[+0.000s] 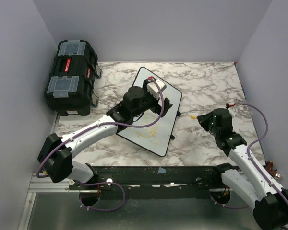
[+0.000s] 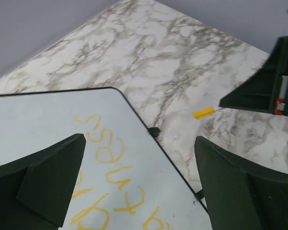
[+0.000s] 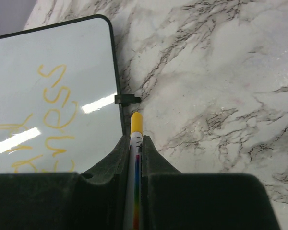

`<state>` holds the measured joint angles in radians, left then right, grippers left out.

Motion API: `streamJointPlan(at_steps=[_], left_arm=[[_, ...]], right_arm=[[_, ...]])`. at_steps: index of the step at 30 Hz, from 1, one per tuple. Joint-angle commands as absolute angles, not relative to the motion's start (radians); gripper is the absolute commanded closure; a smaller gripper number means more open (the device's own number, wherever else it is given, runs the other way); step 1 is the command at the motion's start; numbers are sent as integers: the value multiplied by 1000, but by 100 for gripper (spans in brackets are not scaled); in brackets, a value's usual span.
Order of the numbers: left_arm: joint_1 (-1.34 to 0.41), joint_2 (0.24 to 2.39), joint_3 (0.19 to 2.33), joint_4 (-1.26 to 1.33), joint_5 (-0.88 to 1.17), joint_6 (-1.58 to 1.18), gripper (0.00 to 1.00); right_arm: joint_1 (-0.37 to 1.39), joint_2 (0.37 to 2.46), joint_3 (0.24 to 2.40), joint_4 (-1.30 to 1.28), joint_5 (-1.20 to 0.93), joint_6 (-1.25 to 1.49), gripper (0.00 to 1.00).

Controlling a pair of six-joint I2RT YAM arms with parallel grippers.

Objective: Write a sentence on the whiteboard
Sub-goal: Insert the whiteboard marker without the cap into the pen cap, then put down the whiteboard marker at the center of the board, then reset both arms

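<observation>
My right gripper brings the white marker down onto the bare marble (image 1: 184,128) beside the board's edge below and releases it next, since the sentence (image 1: 152,132) is already written.
The whiteboard (image 1: 169,115) lies tilted on the marble table, with the yellow-orange sentence (image 1: 152,132) on its near half. My left gripper (image 1: 153,87) hovers over the board's far part. In the left wrist view this gripper (image 2: 144,191) is open, with the whiteboard (image 2: 38,115), the sentence (image 2: 110,177) and part of the marble table seen between its fingers (image 2: 43,187). My right gripper (image 1: 201,118) sits just right of the board, shut on a white marker (image 3: 136,127) whose yellow end points toward the board's edge. The whiteboard (image 3: 62,48) and sentence (image 3: 57,103) fill the left of the right wrist view.
A black toolbox (image 1: 71,76) stands at the table's back left, against the wall. Grey walls close in the left, back and right sides. A red-tipped cable end (image 1: 230,104) is plugged in on the right gripper's wrist.
</observation>
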<state>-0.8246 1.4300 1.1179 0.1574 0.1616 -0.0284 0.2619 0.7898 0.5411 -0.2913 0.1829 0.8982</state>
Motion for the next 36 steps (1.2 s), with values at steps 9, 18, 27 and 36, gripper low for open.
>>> streamJointPlan(at_steps=[9, 18, 27, 36], left_arm=[[-757, 1282, 961, 278, -131, -130, 1], [-736, 1243, 929, 276, -132, -118, 2], [-729, 1218, 917, 276, -122, -114, 2], [-721, 1166, 902, 260, -160, -101, 2]], right_arm=[[253, 952, 403, 46, 262, 998, 84], [243, 937, 376, 35, 287, 1007, 40], [240, 851, 441, -96, 353, 944, 8], [240, 787, 601, -155, 243, 778, 0]])
